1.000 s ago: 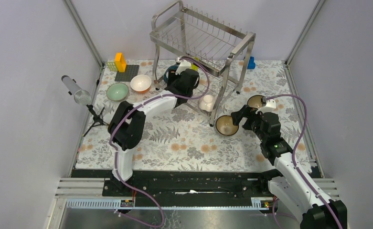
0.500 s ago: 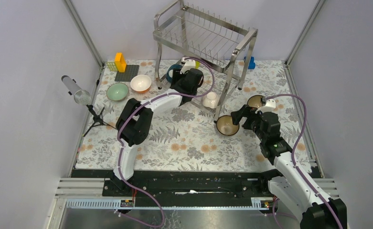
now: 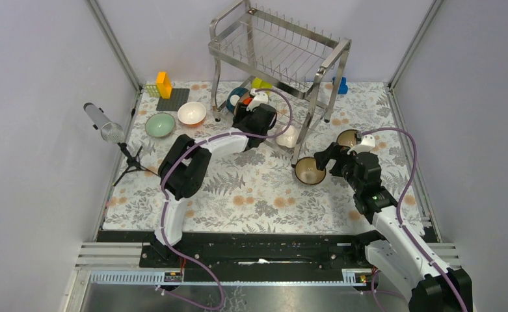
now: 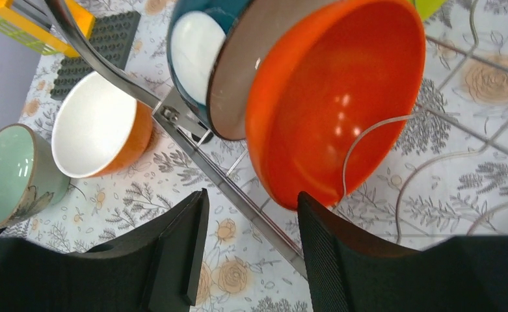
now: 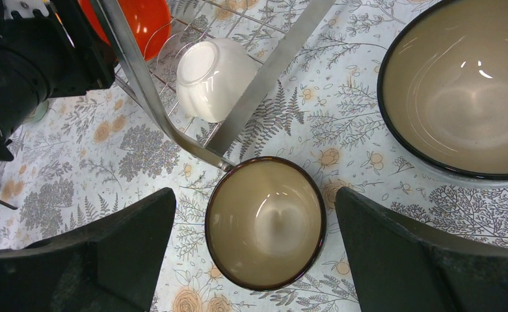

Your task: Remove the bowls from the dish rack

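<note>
The orange-red bowl's near rim (image 4: 274,184) still lies beyond my left gripper's open fingers, so next I will ease that gripper outward to straddle it and close.
The steel dish rack (image 3: 278,47) stands at the back. On its lower shelf an orange-red bowl (image 4: 332,97), a brown bowl (image 4: 233,78) and a blue bowl (image 4: 196,45) stand on edge, with a yellow-green bowl (image 3: 261,83) behind. An upturned white bowl (image 3: 288,136) lies there too and also shows in the right wrist view (image 5: 209,77). My left gripper (image 4: 251,195) is open and empty, its right fingertip at the orange bowl's lower rim. My right gripper (image 5: 256,195) is open above a brown-gold bowl (image 5: 266,223) on the table, straddling it without touching.
A second brown-gold bowl (image 3: 349,138) sits at the right. A pale green bowl (image 3: 160,125) and a white-and-orange bowl (image 3: 192,114) sit at the left. Toy blocks (image 3: 165,90), a blue block (image 3: 343,85) and a tripod (image 3: 111,133) stand nearby. A rack leg (image 5: 140,84) is close to the brown-gold bowl.
The rack shifted slightly right a second ago, carrying the white bowl with it. My left wrist moved a little toward me, uncovering the blue and yellow-green bowls. The right arm has not moved.
</note>
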### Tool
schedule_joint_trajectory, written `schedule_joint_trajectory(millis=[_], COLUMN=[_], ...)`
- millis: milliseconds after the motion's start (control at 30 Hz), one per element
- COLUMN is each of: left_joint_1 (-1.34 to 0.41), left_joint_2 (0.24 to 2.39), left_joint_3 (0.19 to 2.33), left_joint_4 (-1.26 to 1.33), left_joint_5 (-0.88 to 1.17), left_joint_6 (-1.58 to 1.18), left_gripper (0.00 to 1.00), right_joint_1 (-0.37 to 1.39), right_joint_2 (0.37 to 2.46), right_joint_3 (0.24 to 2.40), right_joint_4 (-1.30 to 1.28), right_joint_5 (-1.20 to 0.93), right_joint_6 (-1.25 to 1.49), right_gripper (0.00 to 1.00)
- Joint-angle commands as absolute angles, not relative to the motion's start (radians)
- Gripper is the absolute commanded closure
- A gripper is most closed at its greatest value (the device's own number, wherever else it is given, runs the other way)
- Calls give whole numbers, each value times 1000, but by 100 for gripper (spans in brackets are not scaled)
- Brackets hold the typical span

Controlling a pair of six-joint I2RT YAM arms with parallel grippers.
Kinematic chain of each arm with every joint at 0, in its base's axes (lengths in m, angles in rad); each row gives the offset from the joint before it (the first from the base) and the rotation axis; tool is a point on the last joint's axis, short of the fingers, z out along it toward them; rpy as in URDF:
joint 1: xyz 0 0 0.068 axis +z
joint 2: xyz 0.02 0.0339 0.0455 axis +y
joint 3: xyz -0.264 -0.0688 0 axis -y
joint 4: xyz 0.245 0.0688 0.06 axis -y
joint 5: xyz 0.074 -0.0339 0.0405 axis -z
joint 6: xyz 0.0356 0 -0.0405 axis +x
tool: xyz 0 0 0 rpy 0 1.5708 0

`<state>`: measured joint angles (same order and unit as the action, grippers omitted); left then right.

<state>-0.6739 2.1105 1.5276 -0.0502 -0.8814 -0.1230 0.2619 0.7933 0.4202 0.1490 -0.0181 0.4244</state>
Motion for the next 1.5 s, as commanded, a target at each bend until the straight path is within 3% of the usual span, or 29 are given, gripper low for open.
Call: schedule_joint_trajectory(millis=[0,967,1100,1333,1467], left_joint_1=[-693,-632,-632,-639,-655], left_joint_2=[2031,2235,2235,2229,2223], left_joint_3=[1460,1772,1782,1781,1772], left_joint_4=[-9,-86,-86,-83,-50], left_joint_5=[-854,-907,-938,-963,-997], left_joint_6=[-113,36,43,54,88], left_gripper=[42,42,54,99,100], right_joint_1=[264,264,263,264,264], right_joint_2=[792,774,776,773,773], right_joint_3=[417,410,411,410,409], right_joint_4=[196,193,193,193,193], right_joint_5=[-12,-11,-11,-13,-12], right_joint_6=[416,416,417,417,417], right_gripper=[1,0,0,0,0])
